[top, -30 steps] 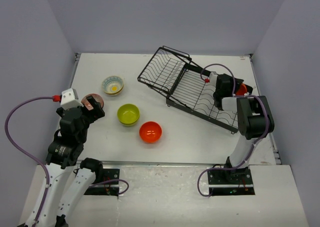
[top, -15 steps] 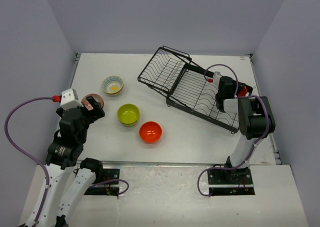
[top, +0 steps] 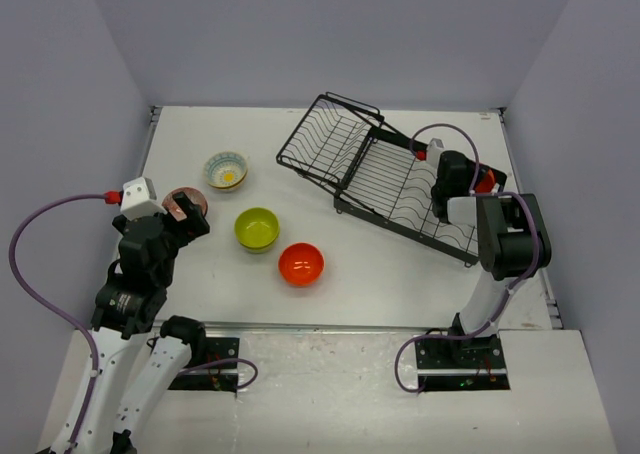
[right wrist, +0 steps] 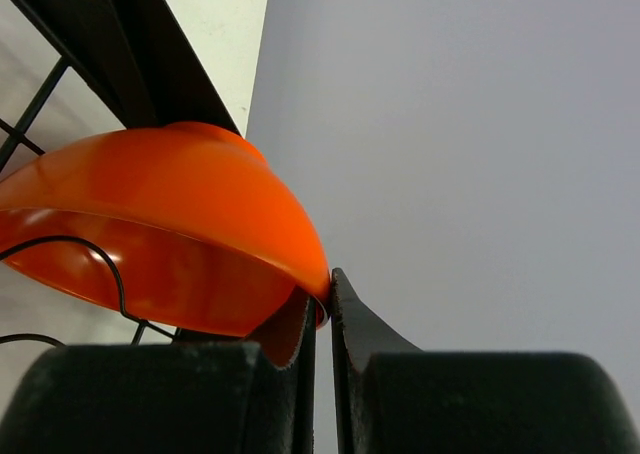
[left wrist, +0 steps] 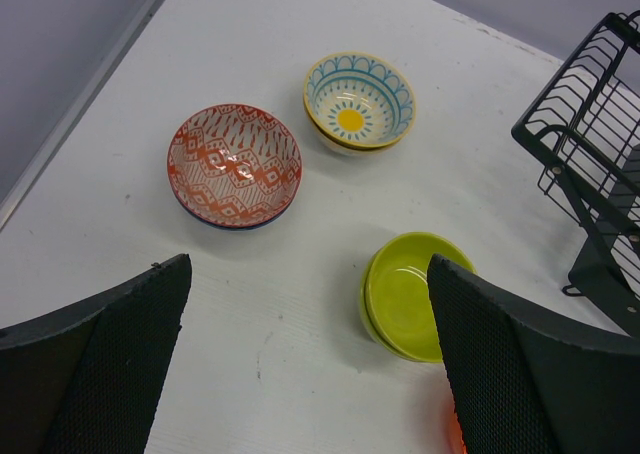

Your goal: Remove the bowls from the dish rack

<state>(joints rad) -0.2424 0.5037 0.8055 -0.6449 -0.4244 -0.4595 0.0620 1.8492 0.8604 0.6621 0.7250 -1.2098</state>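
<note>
My right gripper will lift its bowl next, then move it to the left in the top view and down into the second orange bowl [top: 301, 264], and then release it, because both bowls match.
The black wire dish rack [top: 385, 179] lies at the back right of the table. At its right end an orange bowl [top: 487, 181] stands on edge among the bars. My right gripper [top: 472, 183] is shut on that bowl's rim; the right wrist view shows the orange bowl [right wrist: 150, 234] pinched between the fingertips [right wrist: 352, 319]. My left gripper [left wrist: 305, 364] hangs open over the table at the left. Below it are a red-patterned bowl [left wrist: 234, 164], a floral bowl [left wrist: 358, 101] and a lime green bowl [left wrist: 405, 294].
A second orange bowl [top: 301, 263] sits on the table in front of the lime green bowl [top: 257, 228]. The rack's corner [left wrist: 590, 164] shows at the right edge of the left wrist view. Grey walls enclose the table on three sides.
My right gripper has shifted a little to the right along the rack and closed on the orange bowl's rim. The left arm has not moved.
</note>
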